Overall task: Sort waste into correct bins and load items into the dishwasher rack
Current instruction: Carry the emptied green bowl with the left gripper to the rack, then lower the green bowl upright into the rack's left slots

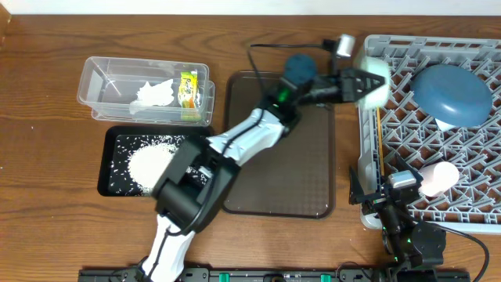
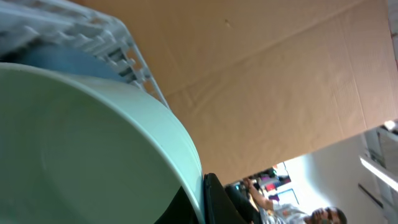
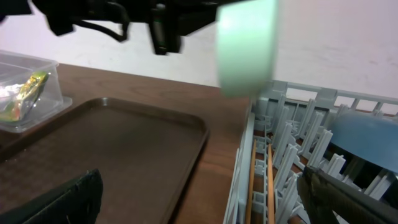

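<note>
The bowl still hangs above the rack's edge. The bowl's rim goes down toward the blue dish [image 1: 452, 95] next, and my left gripper releases it over the empty rack wires beside the dish.
My left gripper [image 1: 362, 81] is shut on the rim of the pale green-rimmed bowl [image 1: 376, 81] and holds it tilted above the left edge of the grey dishwasher rack [image 1: 485, 48]. The bowl fills the left wrist view [image 2: 93, 143] and shows in the right wrist view [image 3: 247, 46]. The blue dish [image 1: 452, 95] and a small pinkish cup [image 1: 438, 177] sit in the rack. Wooden chopsticks [image 3: 261, 180] lie along the rack's left side. My right gripper [image 1: 380, 192] is open and empty at the rack's near left corner. The clear tub [image 1: 117, 82] holds the tissue [image 1: 154, 95] and wrapper [image 1: 188, 88]. The black tray [image 1: 109, 168] holds rice grains [image 1: 149, 166].
The large brown serving tray [image 1: 301, 168] lies between the bins and the rack, under my left arm. The wooden table [image 1: 47, 117] shows on the left.
</note>
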### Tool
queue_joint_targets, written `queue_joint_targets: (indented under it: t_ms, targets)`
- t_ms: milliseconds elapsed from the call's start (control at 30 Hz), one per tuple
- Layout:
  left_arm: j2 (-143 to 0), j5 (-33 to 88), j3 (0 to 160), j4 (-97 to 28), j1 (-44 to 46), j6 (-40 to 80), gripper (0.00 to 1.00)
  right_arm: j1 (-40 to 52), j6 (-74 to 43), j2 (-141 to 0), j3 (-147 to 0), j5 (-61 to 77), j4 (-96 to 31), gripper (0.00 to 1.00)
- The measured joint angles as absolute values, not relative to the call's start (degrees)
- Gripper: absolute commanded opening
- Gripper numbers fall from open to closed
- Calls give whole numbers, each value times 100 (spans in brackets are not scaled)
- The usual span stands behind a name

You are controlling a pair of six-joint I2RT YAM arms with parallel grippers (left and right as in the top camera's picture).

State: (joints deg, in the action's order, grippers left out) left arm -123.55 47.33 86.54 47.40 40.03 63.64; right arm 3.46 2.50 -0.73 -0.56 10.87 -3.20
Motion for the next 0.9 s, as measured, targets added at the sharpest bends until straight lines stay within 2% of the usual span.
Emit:
queue_joint_targets:
  t_ms: [600, 900]
  targets:
    - [-12433, 4187, 8844, 4598, 5098, 6309, 6, 346, 250, -73, -56, 1087, -320, 99]
    - [-12453, 3835, 8853, 4176, 5120, 6270, 6, 344, 250, -73, -56, 1087, -320, 99]
